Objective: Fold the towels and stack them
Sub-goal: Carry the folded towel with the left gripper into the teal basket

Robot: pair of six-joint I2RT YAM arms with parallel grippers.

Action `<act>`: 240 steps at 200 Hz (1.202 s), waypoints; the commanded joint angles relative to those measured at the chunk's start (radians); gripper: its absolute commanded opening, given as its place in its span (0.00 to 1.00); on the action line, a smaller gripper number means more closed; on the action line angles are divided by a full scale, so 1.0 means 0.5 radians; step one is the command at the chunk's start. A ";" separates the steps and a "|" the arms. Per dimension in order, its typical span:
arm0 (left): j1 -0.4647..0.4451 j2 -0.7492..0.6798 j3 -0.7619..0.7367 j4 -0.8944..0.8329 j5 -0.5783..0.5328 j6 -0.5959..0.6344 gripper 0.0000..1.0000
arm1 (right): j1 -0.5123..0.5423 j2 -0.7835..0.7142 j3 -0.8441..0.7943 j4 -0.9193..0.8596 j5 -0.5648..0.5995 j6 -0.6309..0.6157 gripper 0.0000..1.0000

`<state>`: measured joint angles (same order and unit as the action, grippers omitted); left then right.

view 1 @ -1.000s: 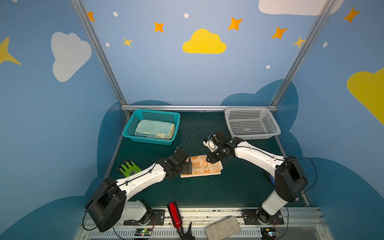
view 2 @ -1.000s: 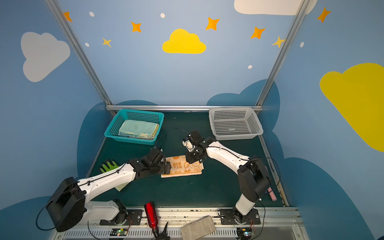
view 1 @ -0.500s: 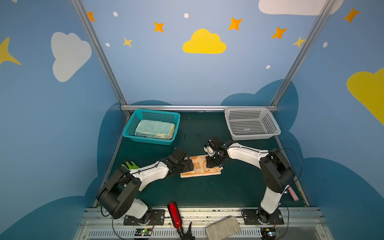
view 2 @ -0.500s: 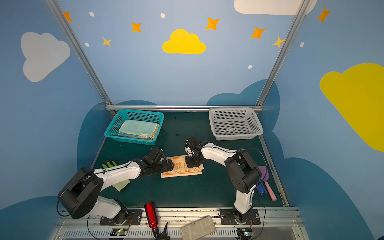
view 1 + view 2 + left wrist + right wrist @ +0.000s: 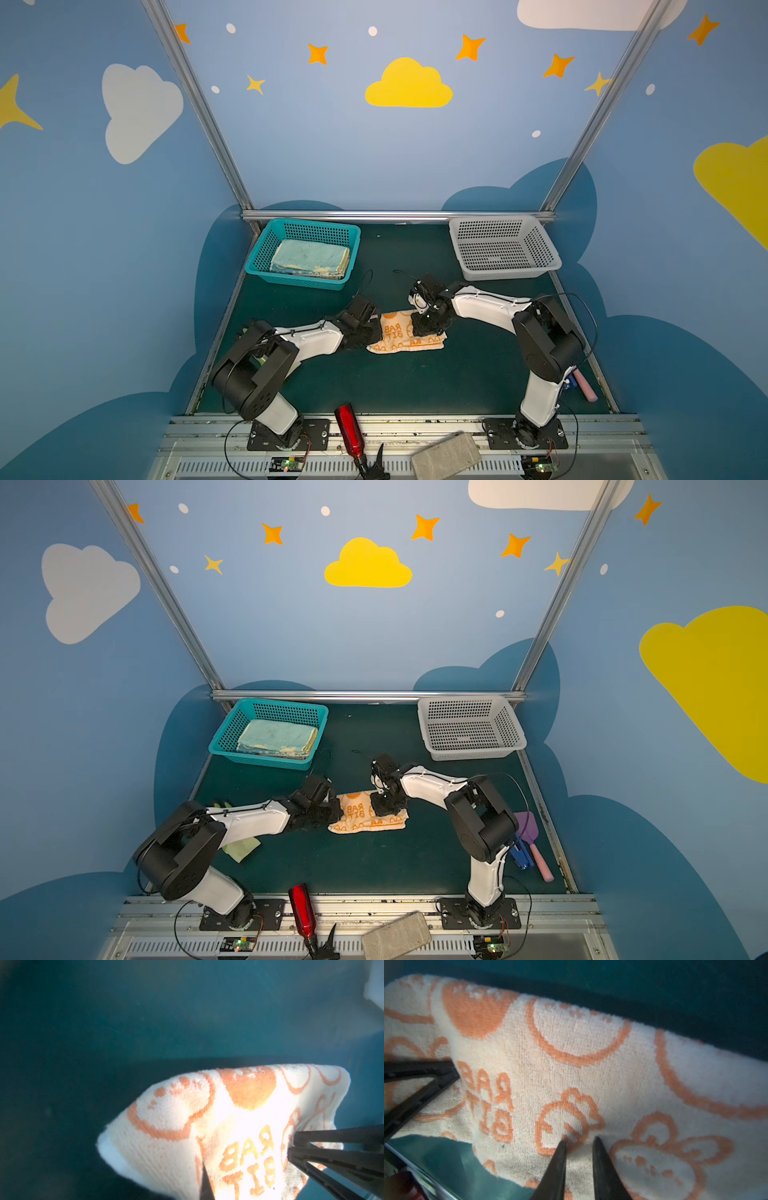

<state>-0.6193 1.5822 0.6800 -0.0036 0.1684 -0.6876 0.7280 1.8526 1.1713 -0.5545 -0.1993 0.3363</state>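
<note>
Folded towels are stacked in the teal basket, so my left gripper will go up, carry the cream towel outward, lower it onto the stack's top towel [image 5: 310, 256] and let go of it.
A cream towel [image 5: 399, 337] [image 5: 365, 818] with orange "RABBIT" letters lies folded in a strip mid-table. My left gripper [image 5: 376, 332] [image 5: 338, 812] is at its left end, shut on the cloth; the left wrist view shows the towel [image 5: 228, 1115] lifted and creased around my left gripper [image 5: 204, 1169]. My right gripper [image 5: 424, 330] [image 5: 384, 808] points down onto the towel's right half. In the right wrist view its fingers [image 5: 560, 1153] stand close together on the towel [image 5: 591, 1053], a tuck of cloth pinched between them. More folded towels [image 5: 309, 257] [image 5: 276, 737] lie stacked in the teal basket [image 5: 257, 266].
A grey basket [image 5: 540, 249] stands at the back right. A green glove [image 5: 220, 804] with a pale cuff lies under the left arm. Purple, blue and pink tools [image 5: 528, 837] lie by the right edge. A red bottle [image 5: 349, 432] and grey block [image 5: 446, 457] rest on the front rail.
Both arms have dropped low over the table. The left gripper has closed on the towel's left end, and the right gripper has come down onto the towel and narrowed.
</note>
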 commanded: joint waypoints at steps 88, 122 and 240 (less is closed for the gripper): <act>0.097 0.318 1.104 -1.025 -0.454 0.750 0.04 | -0.233 -0.731 -0.342 0.257 0.328 -0.006 0.85; 0.226 0.514 1.591 -1.308 -0.450 0.995 0.04 | -0.244 -0.925 -0.496 0.295 0.524 -0.014 0.85; 0.875 1.318 3.413 -2.460 -0.516 1.524 0.04 | -0.250 -1.028 -0.715 0.360 0.679 -0.107 0.86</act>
<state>-0.2493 2.1918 2.3077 -1.0801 -0.0727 0.0204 0.6037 1.3319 0.8074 -0.3599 0.0898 0.3096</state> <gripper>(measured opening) 0.063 0.855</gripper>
